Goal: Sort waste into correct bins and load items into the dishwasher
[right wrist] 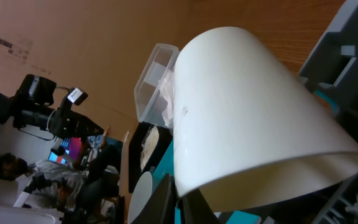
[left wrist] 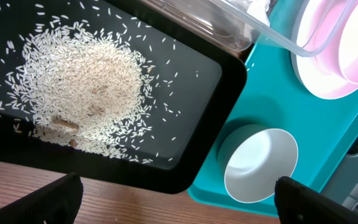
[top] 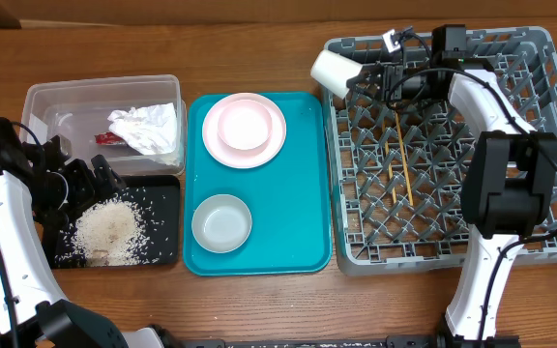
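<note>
The cup's base overhangs the rack's side, so next I should move my right gripper to the right in the overhead view and down and release the cup in the rack's far corner [top: 349, 101].
My right gripper [top: 361, 77] is shut on the rim of the white cup [top: 334, 72], held tilted over the far left corner of the grey dish rack [top: 540, 237]; the cup fills the right wrist view [right wrist: 241, 112]. Two wooden chopsticks [top: 401, 157] lie in the rack. My left gripper [top: 90, 179] is open and empty above the black tray [top: 167, 193], which holds a pile of rice [top: 109, 232]. The clear tub [top: 37, 97] holds the white napkin [top: 146, 128] and the red wrapper [top: 107, 138]. The pink-white plate [top: 211, 135] carries a pink bowl [top: 243, 124]. A white bowl [top: 221, 222] sits in front of it.
The plate and bowls rest on a teal tray [top: 303, 251] between the bins and the rack. In the left wrist view the black tray's front edge [left wrist: 166, 180] meets bare wood, with the teal tray [left wrist: 328, 143] and the near bowl [left wrist: 260, 165] to the right.
</note>
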Controlling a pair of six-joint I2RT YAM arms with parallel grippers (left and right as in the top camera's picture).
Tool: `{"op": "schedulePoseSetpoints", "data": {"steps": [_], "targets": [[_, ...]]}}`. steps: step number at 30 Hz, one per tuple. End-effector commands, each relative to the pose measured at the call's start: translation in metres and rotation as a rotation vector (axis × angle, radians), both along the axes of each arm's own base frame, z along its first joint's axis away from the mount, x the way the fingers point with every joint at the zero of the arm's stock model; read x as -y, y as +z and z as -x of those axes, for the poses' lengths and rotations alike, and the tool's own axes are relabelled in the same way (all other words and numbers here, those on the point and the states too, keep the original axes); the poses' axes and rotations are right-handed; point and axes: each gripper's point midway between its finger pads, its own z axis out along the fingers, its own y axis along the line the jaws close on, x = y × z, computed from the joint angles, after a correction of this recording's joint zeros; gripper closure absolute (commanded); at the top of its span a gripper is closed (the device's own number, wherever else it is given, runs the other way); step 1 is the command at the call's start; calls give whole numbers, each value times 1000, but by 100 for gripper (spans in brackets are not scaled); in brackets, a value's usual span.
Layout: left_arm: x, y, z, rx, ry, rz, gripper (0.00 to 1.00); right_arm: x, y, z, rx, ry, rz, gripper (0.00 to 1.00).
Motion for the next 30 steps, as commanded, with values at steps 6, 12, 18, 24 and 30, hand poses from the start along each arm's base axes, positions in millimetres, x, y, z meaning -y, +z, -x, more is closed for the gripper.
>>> {"op": "schedulePoseSetpoints", "data": {"steps": [6,12,18,24,30], "targets": [[0,7,-5,26,-22,-20,0,25,-35,3,-140,-83,117,95],[0,7,-5,26,-22,-20,0,35,-41,3,-171,-107,147,95],[0,7,-5,26,-22,-20,0,44,-42,6,-215,-126,142,95],[0,7,-5,26,-22,-20,0,54,-40,10,-269,-142,137,77],[0,7,-5,26,-22,-20,0,66,-26,10,-276,-174,178,70]]}}
